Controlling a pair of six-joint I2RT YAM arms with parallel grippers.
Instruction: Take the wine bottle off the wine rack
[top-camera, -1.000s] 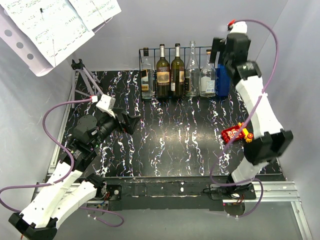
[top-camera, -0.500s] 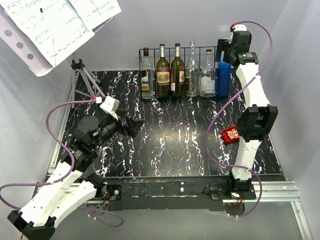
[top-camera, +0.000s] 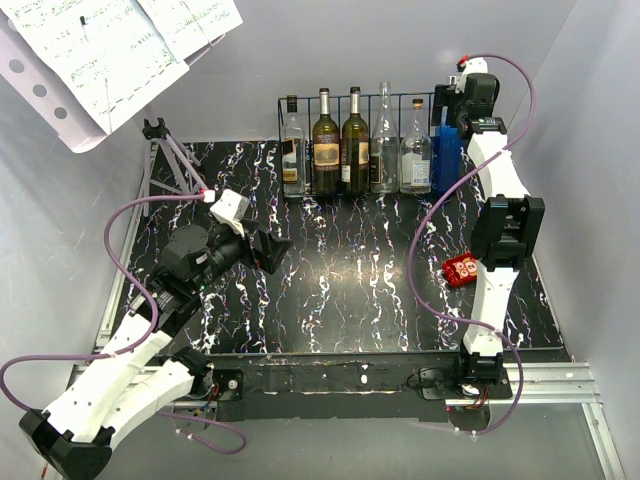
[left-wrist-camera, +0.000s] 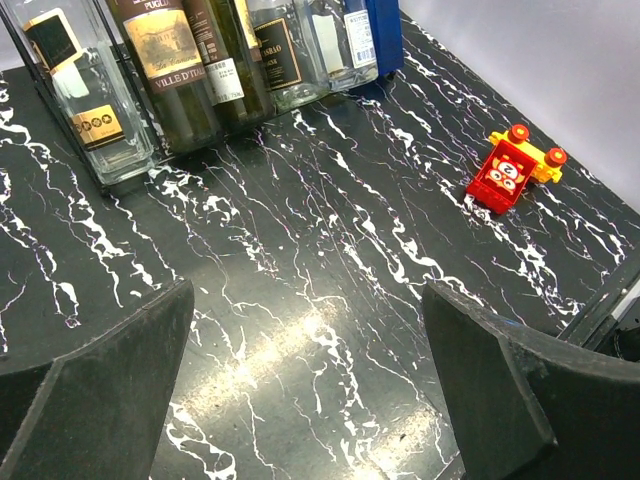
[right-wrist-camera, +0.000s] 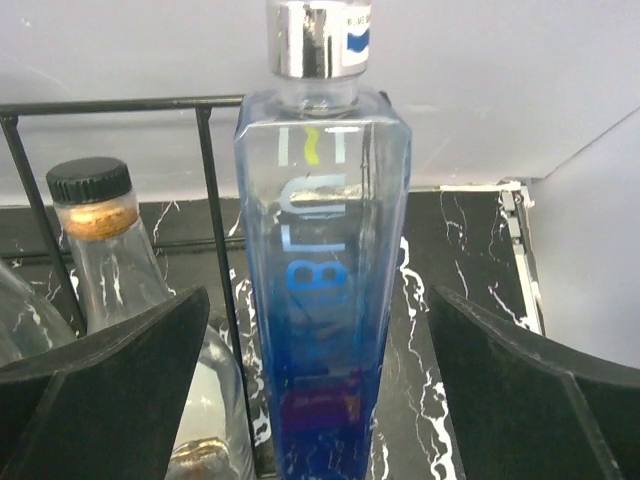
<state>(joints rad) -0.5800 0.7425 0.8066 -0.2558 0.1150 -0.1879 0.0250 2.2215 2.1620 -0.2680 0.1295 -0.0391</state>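
My right gripper lowers its open fingers around the blue bottle's upper body (top-camera: 447, 136) (right-wrist-camera: 322, 255) and closes next, as it stands just below, already lined up between them.
The wine rack (top-camera: 360, 97), a low black wire basket, stands at the back of the table with several bottles abreast. Two dark wine bottles (top-camera: 326, 145) stand left of its middle, with clear bottles on either side. A tall blue bottle (top-camera: 447, 155) stands at the rack's right end. My right gripper (top-camera: 462, 100) is open at that bottle's top. In the right wrist view the blue bottle (right-wrist-camera: 322, 250) stands upright between the open jaws of the gripper (right-wrist-camera: 318, 300), untouched. My left gripper (top-camera: 275, 248) is open and empty over the table's left middle; the left wrist view shows it (left-wrist-camera: 305, 295) above bare table.
A red toy (top-camera: 462, 268) lies on the table near the right arm and shows in the left wrist view (left-wrist-camera: 512, 170). A music stand with sheet music (top-camera: 110, 50) stands at the back left. A clear bottle with a black cap (right-wrist-camera: 95, 200) is beside the blue one.
The right arm has come down, bringing its gripper to the top of the blue bottle. The left gripper has edged right.
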